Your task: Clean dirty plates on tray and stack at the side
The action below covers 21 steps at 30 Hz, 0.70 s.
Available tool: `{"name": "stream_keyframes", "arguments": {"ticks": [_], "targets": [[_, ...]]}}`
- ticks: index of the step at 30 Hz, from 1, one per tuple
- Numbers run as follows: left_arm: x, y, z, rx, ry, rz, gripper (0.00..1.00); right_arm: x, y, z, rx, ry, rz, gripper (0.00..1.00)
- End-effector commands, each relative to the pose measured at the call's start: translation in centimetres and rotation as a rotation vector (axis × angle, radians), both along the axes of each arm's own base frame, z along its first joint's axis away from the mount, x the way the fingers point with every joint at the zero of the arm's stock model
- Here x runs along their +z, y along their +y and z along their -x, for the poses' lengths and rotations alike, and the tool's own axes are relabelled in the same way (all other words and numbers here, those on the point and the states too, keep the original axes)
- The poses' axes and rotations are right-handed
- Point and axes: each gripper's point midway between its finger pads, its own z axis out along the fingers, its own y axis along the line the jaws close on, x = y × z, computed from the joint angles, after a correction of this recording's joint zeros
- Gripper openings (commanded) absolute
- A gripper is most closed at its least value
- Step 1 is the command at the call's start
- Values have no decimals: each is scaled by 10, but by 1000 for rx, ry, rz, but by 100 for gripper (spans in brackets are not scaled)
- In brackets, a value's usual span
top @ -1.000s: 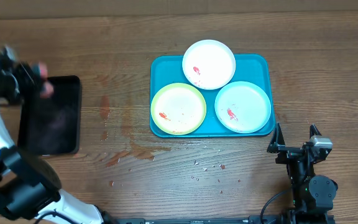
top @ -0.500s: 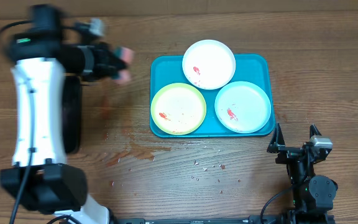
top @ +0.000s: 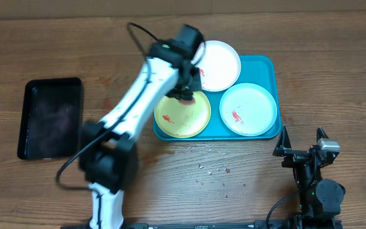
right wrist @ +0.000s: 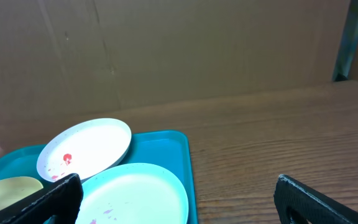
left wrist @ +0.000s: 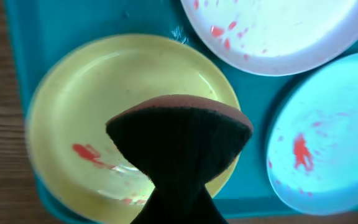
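Observation:
The yellow-green plate's middle (left wrist: pixel 122 101) is below my left gripper. My left gripper should next lower the sponge (left wrist: pixel 179 137) onto it and let go where the plate has open room.
Three plates lie on the turquoise tray (top: pixel 269 67): a white plate (top: pixel 220 63) at the back, a yellow-green plate (top: pixel 175 119) at the front left and a mint plate (top: pixel 248 109) at the front right. All have red smears. My left gripper (top: pixel 185 89) is over the yellow-green plate's far edge, shut on a dark-faced sponge (left wrist: pixel 179 137) with a reddish back. The sponge hides the fingers in the left wrist view, above the yellow-green plate (left wrist: pixel 86 106). My right gripper (top: pixel 302 133) is open and empty, off the tray's front right corner.
A black tray (top: pixel 49 117) lies at the left of the wooden table. Red specks (top: pixel 211 168) and faint stains (top: pixel 132 152) mark the wood in front of the turquoise tray. A cardboard wall (right wrist: pixel 166 50) stands behind the table.
My left arm has swung from the black tray at the far left, across the table to the right, and now holds the sponge over the yellow-green plate. The right arm has not moved.

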Motion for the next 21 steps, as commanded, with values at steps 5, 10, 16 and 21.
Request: {"name": "stream_keyframes", "arguments": {"ticks": [5,10,16,21], "targets": [[-60,-4,7,108,143,-21,4,6,13,0,75,-35,-37,100],[-57,8,0,145,157,11,4,28,59,9,352,-90,-213,100],[-58,18,-4,117,154,6,4,147,64,48,437,-511,-179,100],[-58,19,-5,104,149,2,4,216,55,54,334,-465,-47,100]]}}
